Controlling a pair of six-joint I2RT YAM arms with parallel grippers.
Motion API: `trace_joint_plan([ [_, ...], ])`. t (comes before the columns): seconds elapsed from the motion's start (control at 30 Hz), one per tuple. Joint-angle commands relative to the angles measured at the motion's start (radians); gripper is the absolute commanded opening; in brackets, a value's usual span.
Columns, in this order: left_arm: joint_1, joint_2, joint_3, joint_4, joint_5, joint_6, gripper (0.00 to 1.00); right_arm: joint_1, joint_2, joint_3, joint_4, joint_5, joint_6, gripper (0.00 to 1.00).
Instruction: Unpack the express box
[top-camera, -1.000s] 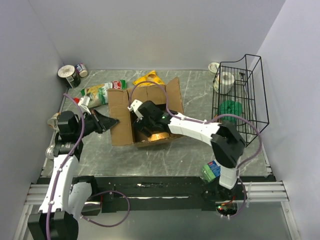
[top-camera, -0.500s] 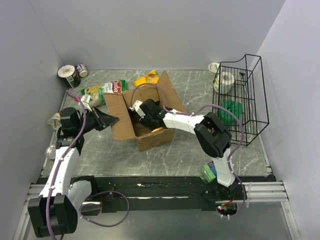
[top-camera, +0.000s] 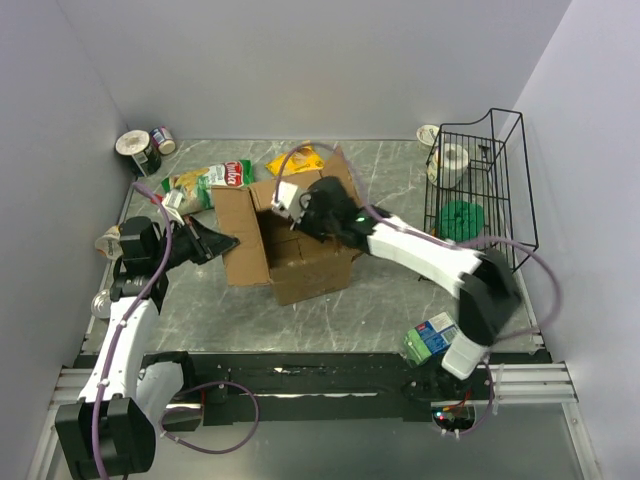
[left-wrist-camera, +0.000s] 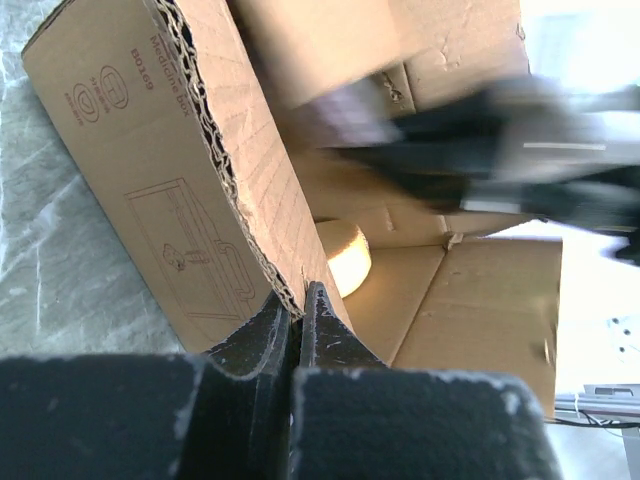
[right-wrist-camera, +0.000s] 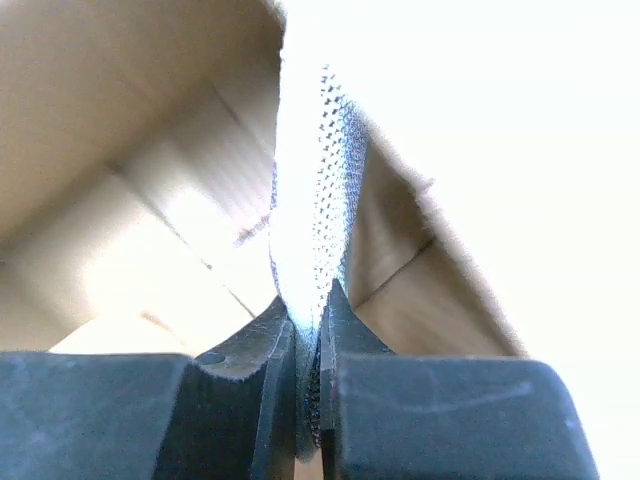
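My right gripper should next lift the white item out of the opening, past the box's flap, and over the bare table between the box and the wire basket.
The express box (top-camera: 300, 262), a brown carton with its flaps open, lies in the middle of the table. My left gripper (top-camera: 226, 242) is shut on the edge of its left flap (left-wrist-camera: 210, 150), and the corrugated edge sits between the jaws (left-wrist-camera: 300, 296). A pale yellow round thing (left-wrist-camera: 346, 258) lies inside the box. My right gripper (top-camera: 298, 218) hangs over the box opening. In the right wrist view it (right-wrist-camera: 318, 305) is shut on a thin white item with a dotted mesh surface (right-wrist-camera: 315, 190), with cardboard walls (right-wrist-camera: 120, 120) behind it.
A black wire basket (top-camera: 505, 200) at the right holds a white roll (top-camera: 452, 160) and a green thing (top-camera: 460, 218). Cans (top-camera: 140, 150) stand at the back left. Snack bags (top-camera: 205, 180) and a yellow bag (top-camera: 298, 155) lie behind the box. A green-blue packet box (top-camera: 430, 335) lies at the front right.
My right gripper has gone from open to shut on the white mesh item and has risen towards the back of the box. The box has turned a little. The left grip is unchanged.
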Motion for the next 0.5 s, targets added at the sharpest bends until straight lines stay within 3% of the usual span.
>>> trace_joint_plan([
  [0.0, -0.012, 0.003, -0.014, -0.086, -0.006, 0.077, 0.01, -0.004, -0.222, 0.058, -0.116, -0.198, 0.034, 0.00],
  [0.1, -0.012, 0.004, 0.002, -0.083, -0.011, 0.084, 0.01, -0.009, -0.346, 0.037, -0.172, -0.180, 0.062, 0.00],
  [0.27, -0.012, 0.013, 0.038, -0.077, -0.008, 0.100, 0.01, -0.079, -0.517, 0.023, -0.254, 0.005, 0.213, 0.00],
  [0.47, -0.010, 0.016, 0.084, -0.104, -0.019, 0.147, 0.01, -0.205, -0.689, -0.084, -0.363, 0.246, 0.238, 0.00],
])
